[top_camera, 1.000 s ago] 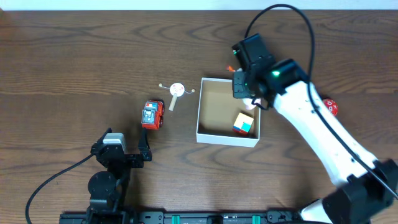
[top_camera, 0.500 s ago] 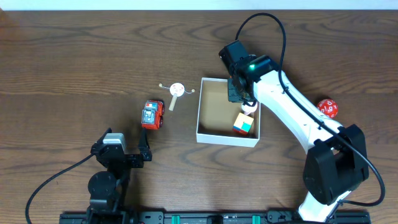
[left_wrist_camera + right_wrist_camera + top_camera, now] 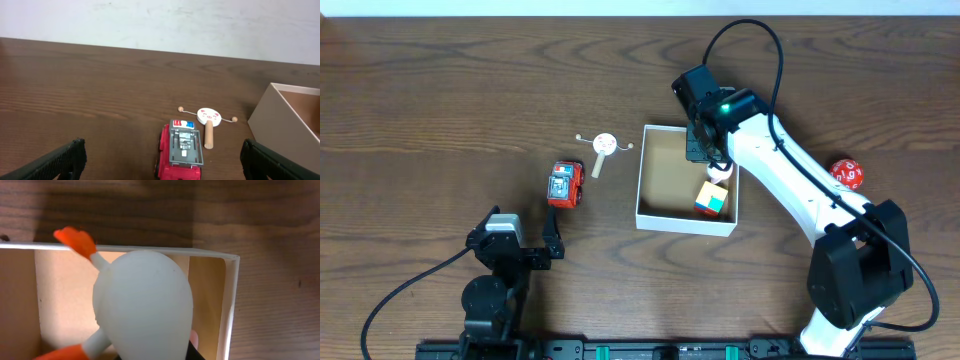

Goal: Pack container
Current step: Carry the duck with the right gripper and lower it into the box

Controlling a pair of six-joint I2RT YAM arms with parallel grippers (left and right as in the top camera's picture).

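Observation:
The white egg-shaped toy is still above the container's rim, so my right gripper must next go down into the container just beyond the multicoloured cube (image 3: 713, 199) and release it.
The container (image 3: 641, 185) is a square white box with a brown inside, at the table's middle; a multicoloured cube (image 3: 713, 199) lies in its near right corner. My right gripper (image 3: 704, 146) hangs over the box's far right part, shut on a white egg-shaped toy with orange feet (image 3: 142, 305); a bit of the toy shows below the gripper in the overhead view (image 3: 718, 171). The right wrist view shows the box's rim (image 3: 227, 310) under the toy. My left gripper (image 3: 162, 162) is open and empty, low at the near left, just in front of a red toy car (image 3: 181, 150).
The red toy car (image 3: 565, 185) lies left of the box. A small wooden drum rattle (image 3: 604, 146) lies between the car and the box's far left corner, also in the left wrist view (image 3: 209, 120). A red die (image 3: 847, 173) sits at the right.
My right gripper moved down with the white toy, over the box's far right part, then held nearly still. The left arm has not moved.

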